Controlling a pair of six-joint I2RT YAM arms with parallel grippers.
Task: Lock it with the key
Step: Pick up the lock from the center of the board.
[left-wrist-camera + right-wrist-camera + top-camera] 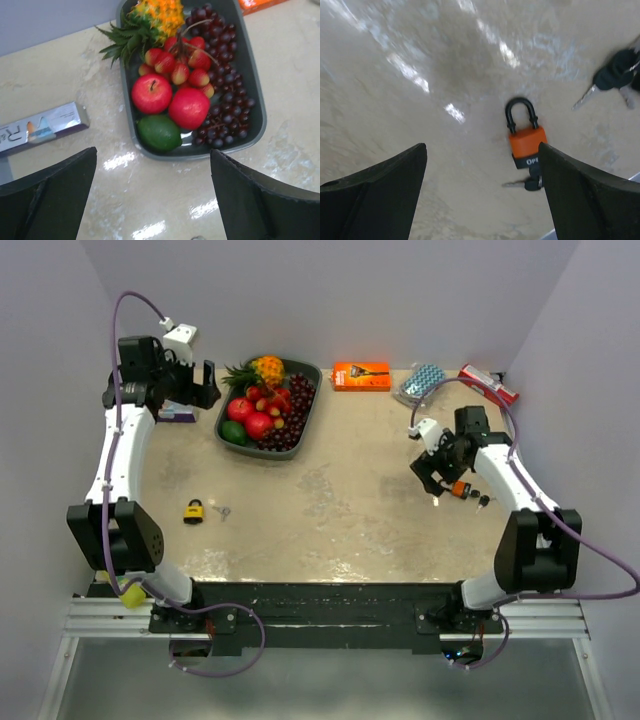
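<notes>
My right gripper will next go down and move over the orange padlock's body (460,489) (526,142), to the right in the top view, because it is beside the gripper's fingers.
An orange padlock (526,140) with a black shackle lies flat on the table, with a black-headed key (527,184) at its bottom end. In the top view the orange padlock (460,488) is just right of my right gripper (430,480). That gripper (481,147) is open and empty above the table, and the padlock is next to its right finger (580,195). A bunch of black-headed keys (612,77) lies beyond the padlock. A yellow padlock (193,511) with a small key (222,511) lies at the front left. My left gripper (205,385) is open, empty and raised at the back left.
A grey tray (310,405) of fruit stands at the back, also in the left wrist view (260,115). A silver box (40,127) lies left of it. An orange box (361,375), a blue pack (420,382) and a red pack (490,383) line the back edge.
</notes>
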